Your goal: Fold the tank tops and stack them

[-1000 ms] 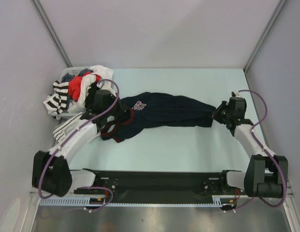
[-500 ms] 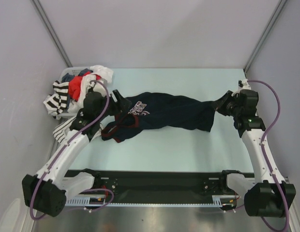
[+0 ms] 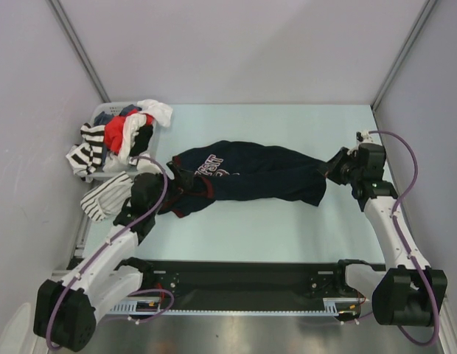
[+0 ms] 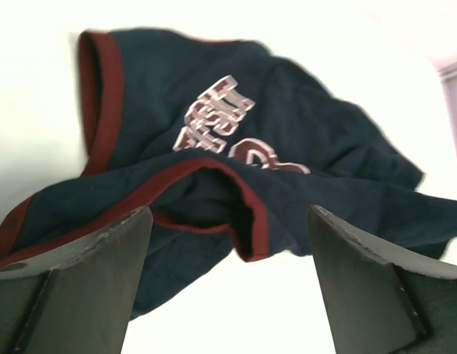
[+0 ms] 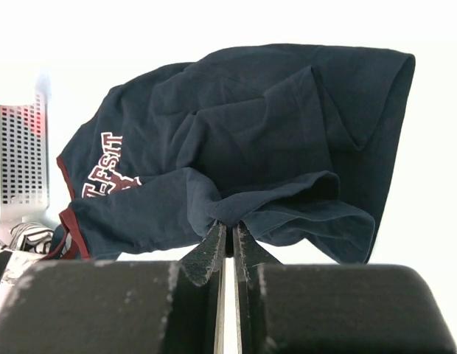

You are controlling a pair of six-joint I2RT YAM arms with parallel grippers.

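Note:
The tank top's maroon corner [image 3: 211, 197] [image 4: 253, 247], jutting free, lies below my left gripper and to its right in the top view: I will shift that way and lower the fingers around it.
The dark navy tank top [image 3: 250, 171] with maroon trim lies stretched across the table, lettering up at its left end. My right gripper [image 3: 332, 168] is shut on a fold of the hem at its right end; in the right wrist view the fingers [image 5: 214, 247] pinch that navy fold [image 5: 250, 125]. My left gripper [image 3: 178, 188] stands open just short of the top's maroon-edged left end. In the left wrist view the cloth [image 4: 287, 133] lies ahead of the fingertips [image 4: 133, 228], with nothing between them. A white striped tank top [image 3: 103, 196] lies crumpled at the table's left edge.
A white mesh basket [image 3: 103, 112] at the back left holds several garments in red, white and black-striped cloth that spill over its side. Grey walls close in the table on the left, back and right. The black arm rail [image 3: 243, 276] runs along the near edge.
My left gripper opened and let go of the navy top's left end, then drew back toward the near edge. That end dropped flat. The right gripper kept its grip and shifted slightly.

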